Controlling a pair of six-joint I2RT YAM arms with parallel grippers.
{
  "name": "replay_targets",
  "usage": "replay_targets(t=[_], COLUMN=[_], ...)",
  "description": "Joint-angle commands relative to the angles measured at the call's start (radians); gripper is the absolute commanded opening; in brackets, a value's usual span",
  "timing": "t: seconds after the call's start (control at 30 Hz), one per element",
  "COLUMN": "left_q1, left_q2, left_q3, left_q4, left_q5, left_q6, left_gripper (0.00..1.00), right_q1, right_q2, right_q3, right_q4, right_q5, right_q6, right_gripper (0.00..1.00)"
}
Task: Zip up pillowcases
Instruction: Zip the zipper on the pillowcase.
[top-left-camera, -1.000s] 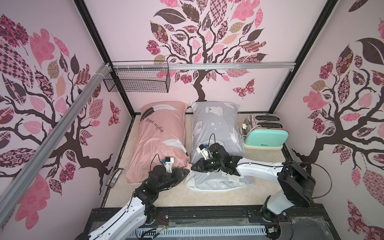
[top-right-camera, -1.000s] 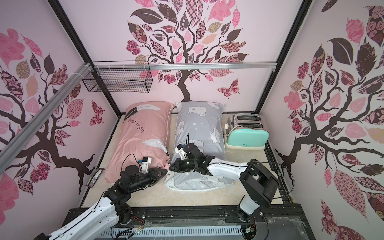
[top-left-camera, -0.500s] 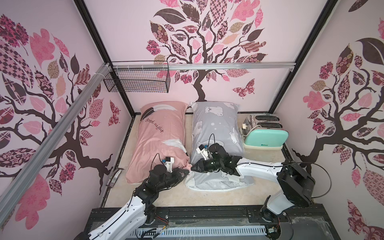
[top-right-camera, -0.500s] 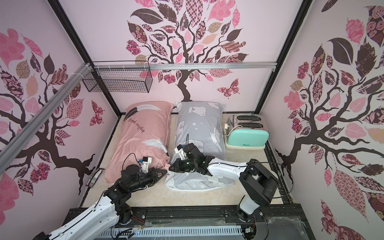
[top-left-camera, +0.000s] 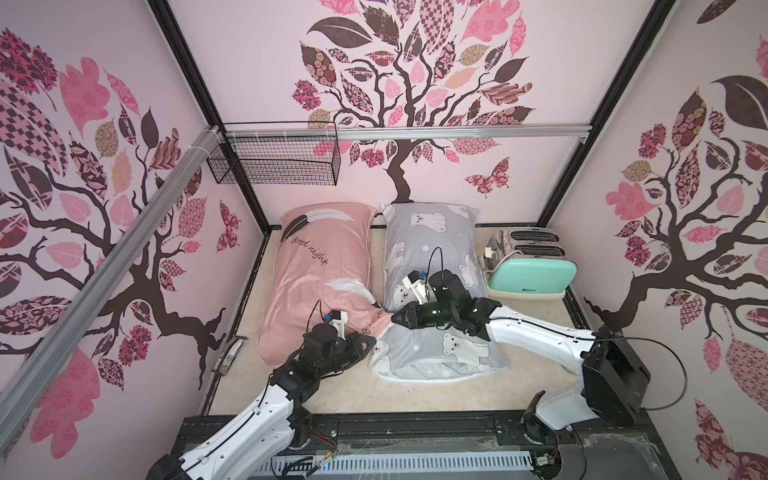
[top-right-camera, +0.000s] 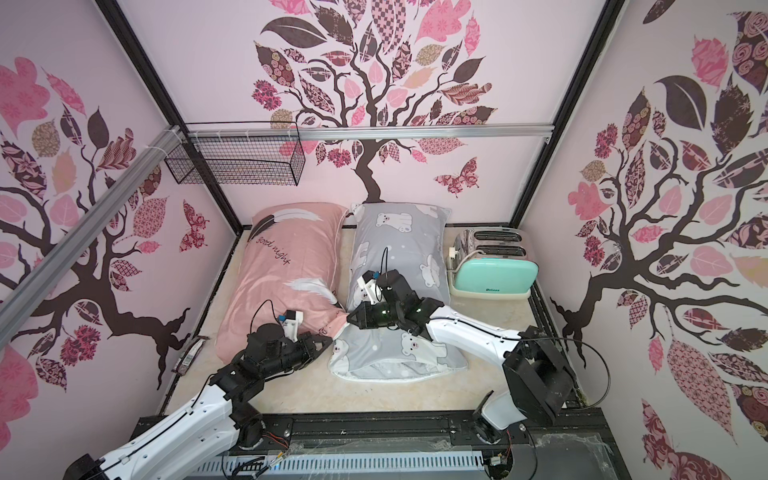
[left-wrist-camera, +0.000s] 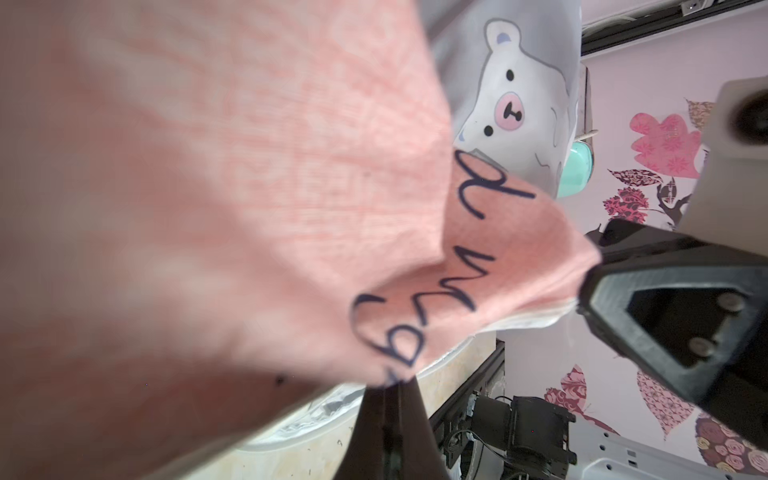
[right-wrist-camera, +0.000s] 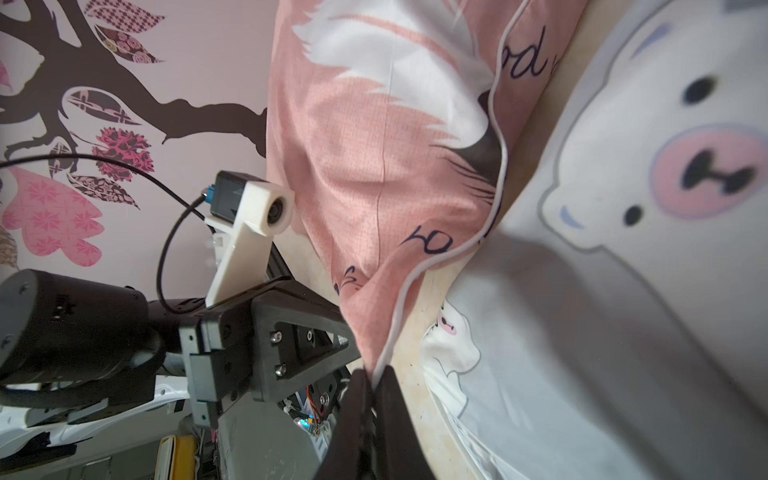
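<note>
My right gripper holds the white-piped pillowcase edge. It needs to pull the edge outward next and release it over the grey pillowcase's middle (top-left-camera: 449, 259), since that part lies outward of the gripper.
Two pillowcases lie side by side in both top views: a dusty pink one (top-left-camera: 320, 270) (top-right-camera: 282, 266) and a grey one with white bears (top-left-camera: 432, 232) (top-right-camera: 399, 237). My left gripper (top-left-camera: 372, 340) (left-wrist-camera: 390, 384) is shut on the pink fabric (left-wrist-camera: 249, 187) at its near right corner. My right gripper (top-left-camera: 392, 319) (right-wrist-camera: 376, 374) reaches across the grey pillowcase (right-wrist-camera: 623, 249) and is shut on the white-piped edge of the pink one (right-wrist-camera: 374, 166), close beside the left gripper (right-wrist-camera: 353, 345). The grey pillowcase's near end gapes, showing white filling (top-left-camera: 432, 368).
A mint-green toaster (top-left-camera: 532, 274) stands right of the grey pillowcase. A black wire basket (top-left-camera: 274, 166) hangs on the back wall at the left. A small packet (top-left-camera: 230, 353) lies on the floor by the left wall. A black rail (top-left-camera: 415, 428) runs along the front.
My left gripper has closed onto the pink pillowcase's corner. The left arm has stayed almost where it was, and the right gripper has risen and moved back and to the right, and has kept its grip.
</note>
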Motion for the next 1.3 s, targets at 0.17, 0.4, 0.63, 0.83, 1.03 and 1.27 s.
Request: replay_targets(t=[0.17, 0.4, 0.63, 0.83, 1.03, 1.27], left_q1=[0.003, 0.004, 0.004, 0.003, 0.003, 0.004], left_q2=[-0.005, -0.058, -0.1, -0.143, -0.153, -0.197], left_q3=[0.021, -0.009, -0.032, -0.049, -0.039, -0.047], left_q4=[-0.12, -0.168, -0.235, -0.28, -0.334, -0.389], left_q5=[-0.029, -0.041, -0.047, -0.061, -0.067, -0.073], left_q6=[0.057, 0.048, 0.048, 0.04, 0.052, 0.043], left_gripper=[0.0, 0.0, 0.0, 0.0, 0.0, 0.0], right_q1=[-0.196, -0.296, -0.38, -0.409, -0.415, -0.421], right_q2=[-0.011, 0.074, 0.18, 0.277, 0.356, 0.356], right_q3=[0.199, 0.347, 0.512, 0.664, 0.786, 0.776], right_q4=[-0.099, -0.117, -0.108, -0.13, -0.171, -0.182], right_q5=[0.031, 0.054, 0.047, 0.053, 0.051, 0.049], right_q6=[-0.136, -0.196, -0.2, -0.209, -0.225, -0.235], right_gripper=[0.0, 0.0, 0.0, 0.0, 0.0, 0.0])
